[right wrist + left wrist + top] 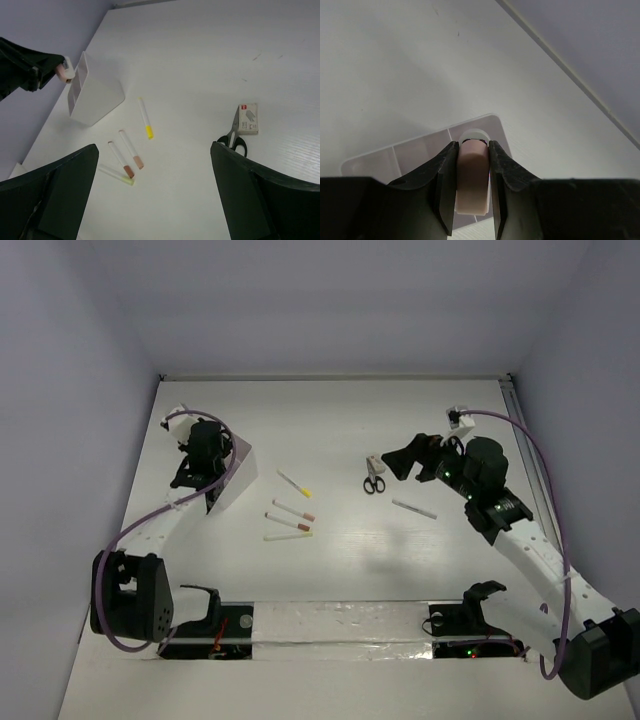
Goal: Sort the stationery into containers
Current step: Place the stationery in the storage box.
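The eraser already hangs over the opening of the section. My left gripper should next move down toward the box's far end section and open to let go of the pink eraser.
My left gripper is shut on the pink eraser and holds it at the open side of the white three-compartment box. In the top view this gripper is against the tilted box at the left. My right gripper is open and empty, just right of the black-handled scissors and the beige block. In the right wrist view the jaws stand wide apart above the table; the scissors and block lie ahead on the right. Several white pens lie mid-table.
One more pen lies alone below the right gripper. The right wrist view shows a yellow-tipped pen, a pink-tipped pen and a brown-tipped pen, with the box beyond. Purple walls enclose the table.
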Robot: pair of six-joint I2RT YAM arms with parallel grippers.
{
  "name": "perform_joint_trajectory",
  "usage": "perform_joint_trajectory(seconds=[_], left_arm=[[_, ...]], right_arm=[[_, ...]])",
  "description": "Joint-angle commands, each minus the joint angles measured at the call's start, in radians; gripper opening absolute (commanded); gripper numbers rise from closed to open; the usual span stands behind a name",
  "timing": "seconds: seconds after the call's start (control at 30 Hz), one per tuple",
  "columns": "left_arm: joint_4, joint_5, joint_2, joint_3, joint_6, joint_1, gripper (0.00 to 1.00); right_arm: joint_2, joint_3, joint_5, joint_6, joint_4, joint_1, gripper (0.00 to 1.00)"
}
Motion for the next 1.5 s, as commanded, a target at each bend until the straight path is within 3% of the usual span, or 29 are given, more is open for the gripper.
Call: perform_joint_trajectory(seconds=[0.0,0.53,0.93,1.03,1.07,1.17,1.23,1.33,1.37,1.47], left_arm=[[0.07,0.018,0.016,0.035,-0.052,0.002,0.0],[0.208,0.096,0.086,-0.018,-0.141,0.002,0.0],[0.222,0.059,0.055,-0.067,-0.151,-0.018,0.0],[0.214,0.046,0.034,-0.08,-0.149,-0.027,0.11],[0.214,0.032,0.026,-0.084,-0.146,-0.027,0.24],[0.213,-0.002,-0.013,-0.093,-0.125,-0.05,0.43],[0.214,-0.014,-0.044,-0.097,-0.102,-0.073,0.5],[0.214,-0.051,-0.084,-0.087,-0.054,-0.112,0.68],[0.211,-0.075,-0.092,-0.08,-0.039,-0.126,0.73],[0.206,-0.131,-0.122,-0.054,0.036,-0.21,0.69]], right_arm=[[0.009,0.046,-0.056,0.009,0.013,-0.002,1.0],[0.032,0.049,-0.09,0.015,0.021,-0.002,1.0],[0.04,0.045,-0.093,0.018,0.027,-0.002,1.0],[0.037,0.045,-0.093,0.018,0.026,-0.002,1.0],[0.035,0.045,-0.093,0.02,0.026,-0.002,1.0],[0.039,0.043,-0.098,0.021,0.03,-0.002,1.0],[0.04,0.043,-0.102,0.024,0.033,-0.002,1.0],[0.045,0.043,-0.101,0.021,0.032,-0.002,1.0],[0.045,0.045,-0.099,0.02,0.03,-0.002,1.0],[0.043,0.048,-0.087,0.015,0.024,-0.002,1.0]])
